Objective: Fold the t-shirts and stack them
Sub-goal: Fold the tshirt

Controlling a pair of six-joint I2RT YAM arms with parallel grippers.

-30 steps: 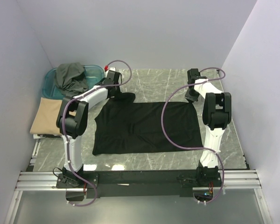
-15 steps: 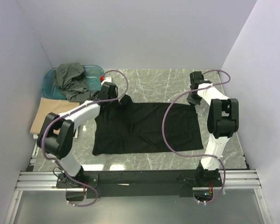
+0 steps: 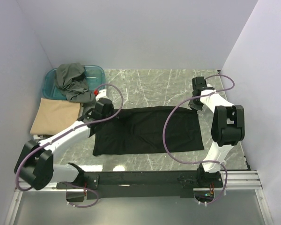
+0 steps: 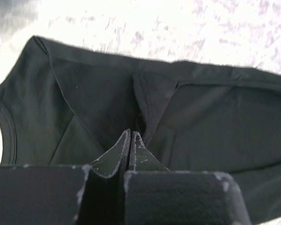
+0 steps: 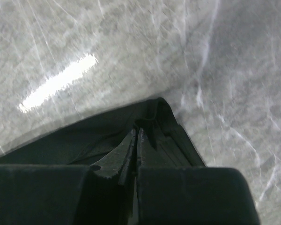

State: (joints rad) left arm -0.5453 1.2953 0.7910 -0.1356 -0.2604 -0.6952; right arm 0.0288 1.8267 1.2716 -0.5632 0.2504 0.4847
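Observation:
I need to pull my right gripper back next, over the flat cloth along the shirt's side edge [image 3: 195,123], and let go of the shirt's far corner, because that cloth lies back from the gripper.
The black t-shirt [image 3: 150,130] lies spread flat on the marble table. My left gripper [image 3: 116,114] is shut on a raised fold at its far left edge, which shows in the left wrist view [image 4: 131,133] with black cloth [image 4: 215,122] beyond it. My right gripper [image 3: 197,106] is shut on the shirt's far right corner, which shows in the right wrist view [image 5: 137,130] over dark cloth [image 5: 96,137]. The tan-beige t-shirt [image 3: 54,117] lies folded at the left. The dark grey-olive t-shirt [image 3: 71,77] is heaped in the tub.
The translucent teal tub [image 3: 50,77] stands at the far left corner. Walls close in the table on three sides. A metal rail [image 3: 140,180] runs along the near edge. Purple cables [image 3: 166,131] loop over the black shirt.
My left arm has swung up and toward the near side, drawing the shirt's far left edge and sleeve inward. My right gripper has shifted slightly nearer with its corner.

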